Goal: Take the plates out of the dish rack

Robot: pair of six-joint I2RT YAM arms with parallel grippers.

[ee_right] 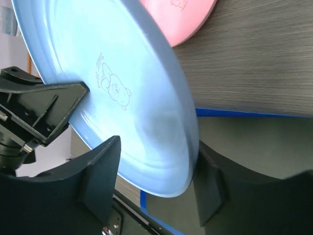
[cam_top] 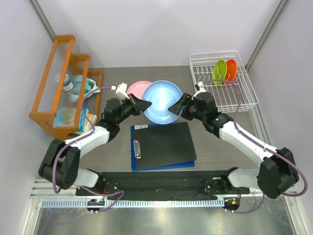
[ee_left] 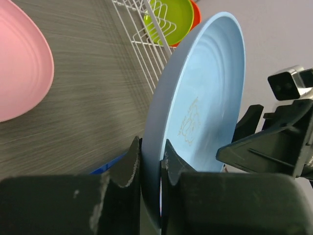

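Next I will bring my left gripper outward and down over the pink plate (cam_top: 138,89) to release the blue plate (cam_top: 163,100) there, since the pink one lies flat atop the table.
The light blue plate (cam_top: 163,100) hangs between both grippers above the table, over the far edge of the clipboard. My left gripper (cam_top: 144,105) is shut on its left rim; in the left wrist view its fingers (ee_left: 132,161) pinch the plate (ee_left: 205,98). My right gripper (cam_top: 175,107) is open, its jaws set wide around the right rim (ee_right: 122,83) without pinching it. The pink plate (cam_top: 138,89) lies flat on the table behind. The lime green plate (cam_top: 219,72) and the orange plate (cam_top: 231,70) stand upright in the white wire dish rack (cam_top: 244,93).
A black clipboard on a blue board (cam_top: 164,144) lies below the blue plate. An orange stepped shelf rack (cam_top: 58,83) with cups and packets stands at the far left. Walls close in on both sides.
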